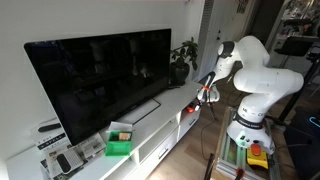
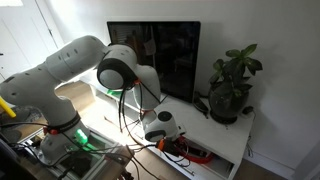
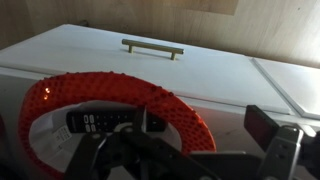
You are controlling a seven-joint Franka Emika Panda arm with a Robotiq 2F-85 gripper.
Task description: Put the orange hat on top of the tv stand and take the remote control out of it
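The robot needs to lower its open gripper over the hat's rim (image 1: 192, 107) (image 3: 188, 122) beside the remote's end before closing, with the end of one finger outside the hat's rim.
The orange hat (image 3: 150, 100) lies mouth-up like a ring, right under my gripper (image 3: 180, 140) in the wrist view. A black remote control (image 3: 95, 122) lies inside it. One dark finger (image 3: 265, 125) stands clear of the rim on the right; the other side is hidden among dark gripper parts. The jaws look open, over the hat's rim. In both exterior views the gripper (image 1: 205, 90) (image 2: 160, 127) (image 1: 203, 96) is at the plant end of the white tv stand (image 1: 150, 125) (image 2: 235, 140), with the hat (image 2: 188, 152) low at its front.
A large black TV (image 1: 100, 75) stands on the tv stand. A green box (image 1: 120, 142) and small items sit at its far end. A potted plant (image 2: 232, 90) stands next to the gripper. A white panel with a brass handle (image 3: 152, 47) lies behind the hat.
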